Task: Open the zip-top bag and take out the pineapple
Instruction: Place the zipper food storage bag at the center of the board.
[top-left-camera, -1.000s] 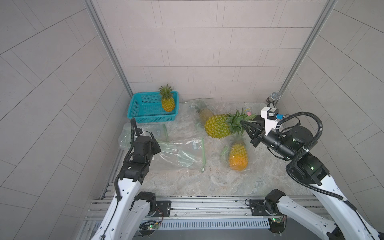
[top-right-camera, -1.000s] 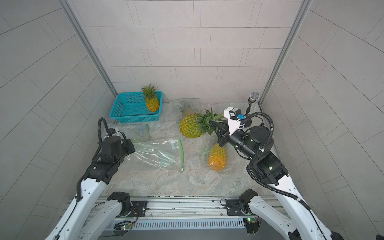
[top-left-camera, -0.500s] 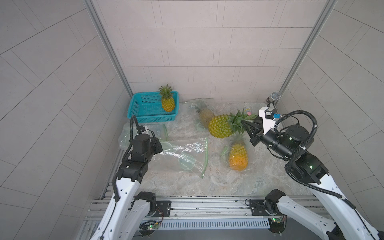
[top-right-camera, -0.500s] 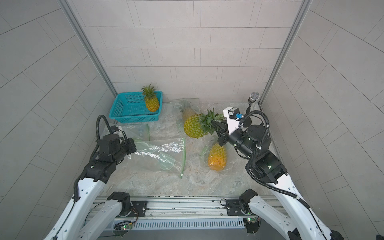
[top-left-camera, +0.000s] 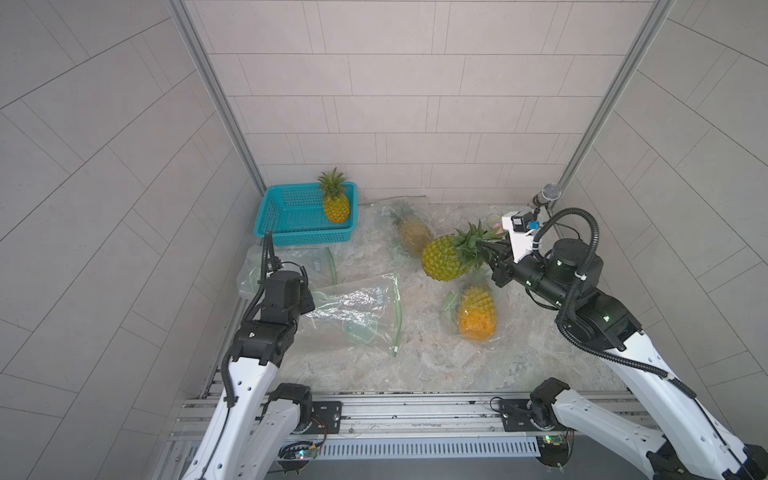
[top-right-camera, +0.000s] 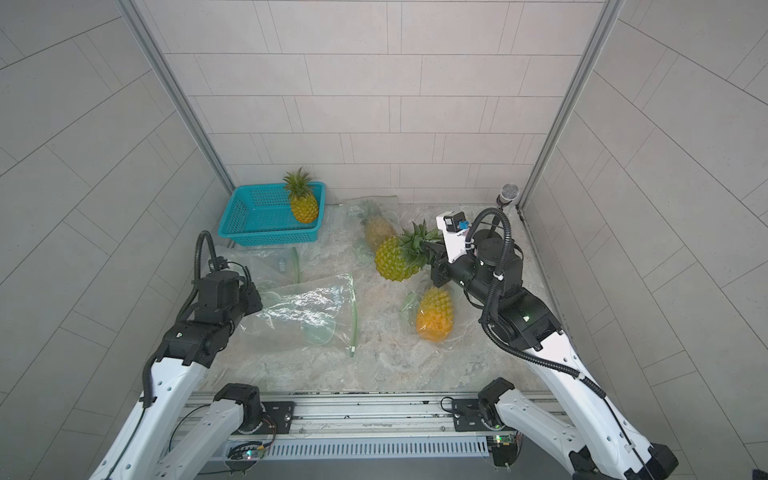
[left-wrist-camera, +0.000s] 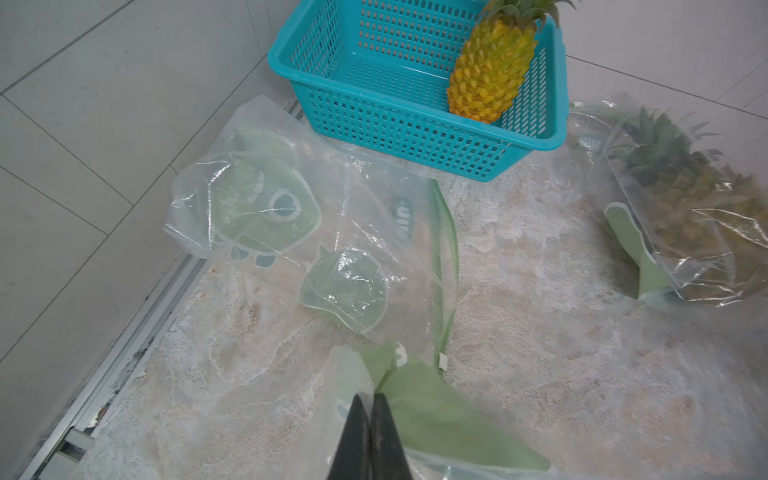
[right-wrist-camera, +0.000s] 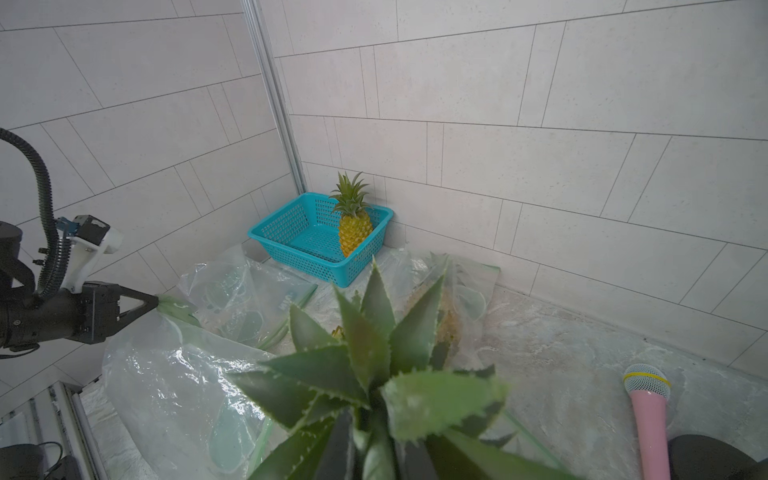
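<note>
The bag's corner goes down toward the side to the tabletop (left-wrist-camera: 240, 300) beside the other empty bag next, where my left gripper releases it, because the pineapple already hangs outside.
A yellow-green pineapple (top-left-camera: 442, 257) (top-right-camera: 395, 259) hangs on its side above the table's middle right. My right gripper (top-left-camera: 484, 249) (top-right-camera: 432, 249) (right-wrist-camera: 376, 449) is shut on its green crown (right-wrist-camera: 365, 353), which hides most of the jaws in the right wrist view. The empty clear zip-top bag (top-left-camera: 357, 311) (top-right-camera: 307, 311) with a green zip hangs from my left gripper at the left, its held end raised. My left gripper (left-wrist-camera: 371, 399) (right-wrist-camera: 156, 301) is shut on the bag's green-printed corner (left-wrist-camera: 436, 415). In both top views the left wrist covers that pinch.
A teal basket (top-left-camera: 270, 203) at the back left holds an upright pineapple (top-left-camera: 336, 203). Two more bagged pineapples lie at the back (top-left-camera: 411, 230) and below the held fruit (top-left-camera: 477, 309). Another empty bag (top-left-camera: 257, 266) lies by the basket. A pink microphone (right-wrist-camera: 650, 415) lies at the back right.
My left gripper has drawn the empty bag a little to the left. The right arm has shifted slightly, and the pineapple stays lifted in nearly the same place.
</note>
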